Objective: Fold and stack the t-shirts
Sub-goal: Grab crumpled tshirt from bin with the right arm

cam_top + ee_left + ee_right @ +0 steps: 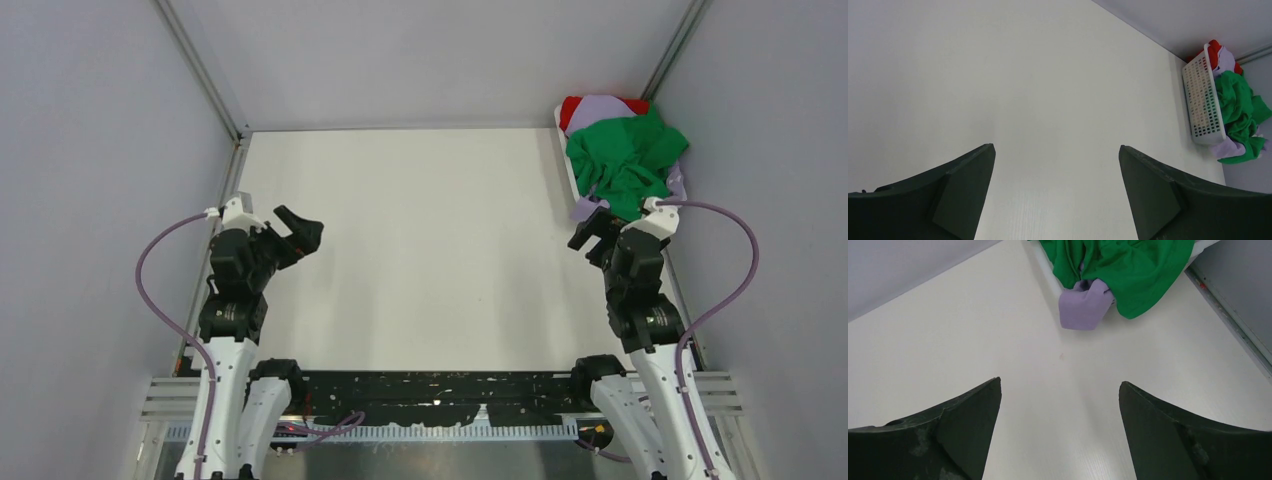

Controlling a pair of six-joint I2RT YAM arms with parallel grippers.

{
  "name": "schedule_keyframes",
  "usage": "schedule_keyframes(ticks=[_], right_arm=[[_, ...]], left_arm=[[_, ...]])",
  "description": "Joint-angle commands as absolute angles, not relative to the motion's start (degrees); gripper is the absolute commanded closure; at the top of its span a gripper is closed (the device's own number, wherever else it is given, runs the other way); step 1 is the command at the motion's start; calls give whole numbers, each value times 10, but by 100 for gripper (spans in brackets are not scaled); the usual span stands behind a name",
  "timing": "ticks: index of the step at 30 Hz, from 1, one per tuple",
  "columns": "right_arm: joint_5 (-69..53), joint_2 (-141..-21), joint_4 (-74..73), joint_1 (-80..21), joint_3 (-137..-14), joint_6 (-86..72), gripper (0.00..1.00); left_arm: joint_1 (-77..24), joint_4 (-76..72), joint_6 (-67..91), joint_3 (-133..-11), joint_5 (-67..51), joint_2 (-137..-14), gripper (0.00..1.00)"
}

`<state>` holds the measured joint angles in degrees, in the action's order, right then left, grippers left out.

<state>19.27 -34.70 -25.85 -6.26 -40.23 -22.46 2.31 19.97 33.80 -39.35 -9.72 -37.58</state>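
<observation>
The green t-shirt is on top of the heap in the basket, so my right gripper should next move outward over the basket, tip downward and lower onto the green t-shirt's rim-side fold (593,164).
The t-shirts lie heaped in a white basket (1202,97) at the table's far right corner. The green t-shirt (625,158) is on top and spills over the rim. The lavender t-shirt (605,104) shows under it, with a sleeve (1083,305) hanging onto the table. The red t-shirt (572,108) peeks out at the back. My right gripper (592,230) is open and empty, just short of the hanging lavender cloth. My left gripper (300,230) is open and empty over the table's left side, far from the heap.
The white table (430,250) is walled in by grey panels on the left, back and right. A metal rail (1233,325) runs along the right edge beside the basket. The arm bases and cables sit at the near edge.
</observation>
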Motion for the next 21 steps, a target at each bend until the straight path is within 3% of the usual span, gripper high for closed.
schedule_keyframes(ticks=[1,8,21], right_arm=[[218,-356,-243,-61,-443,-231,5],[193,-486,-203,-62,-536,-182,5],[234,-939,-281,-8,-900,-114,2]], left_arm=[[24,169,327,-392,-122,-360,1],[23,147,322,-396,-98,-375,1],[24,134,315,-420,-38,-467,1]])
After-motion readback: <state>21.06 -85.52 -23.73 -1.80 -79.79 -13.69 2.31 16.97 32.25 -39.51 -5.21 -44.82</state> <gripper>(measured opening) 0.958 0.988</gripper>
